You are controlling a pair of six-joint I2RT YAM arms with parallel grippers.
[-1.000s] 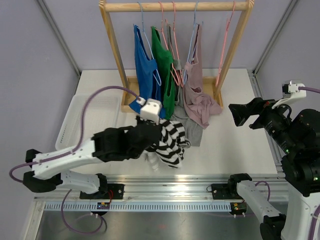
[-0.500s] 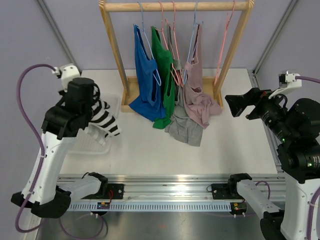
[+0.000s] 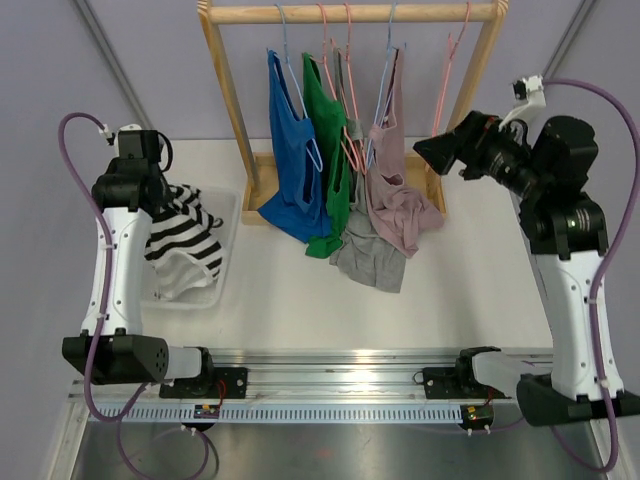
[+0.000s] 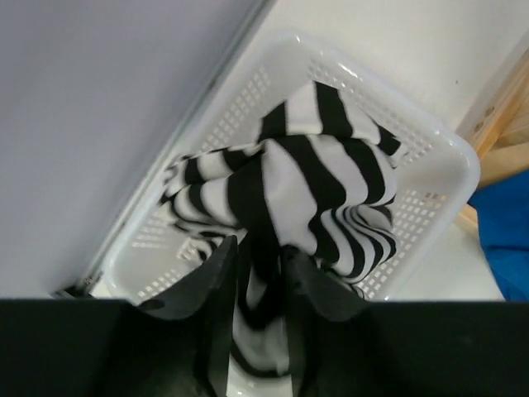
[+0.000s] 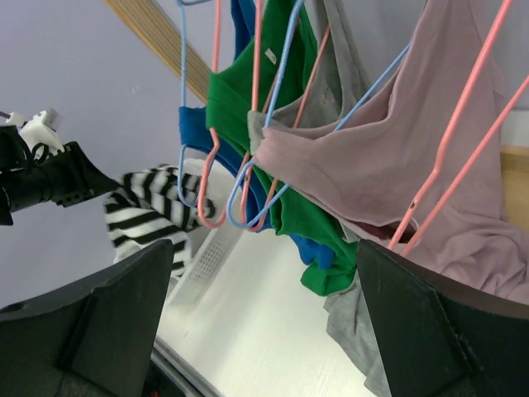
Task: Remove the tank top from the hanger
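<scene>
I will next turn my right gripper outward and bring it across onto the mauve top's blue hanger arm, because the hanger arm hangs to my right gripper's left in the top view.
The black-and-white striped tank top lies bunched in the white basket at the table's left. My left gripper hangs right over it, its jaws slightly apart, a fold of the striped cloth still between them. High at the right, my right gripper is wide open and empty, level with the clothes and pointing at them. A bare pink hanger hangs at the right end of the wooden rack.
Blue, green, mauve and grey tops hang on pink and blue hangers, their hems trailing onto the table. The rack's base stands just right of the basket. A grey wall runs along the left.
My left arm swung the striped top from the table's middle over to the basket and lowered it in; its jaws have parted. My right arm rose and moved toward the rack.
</scene>
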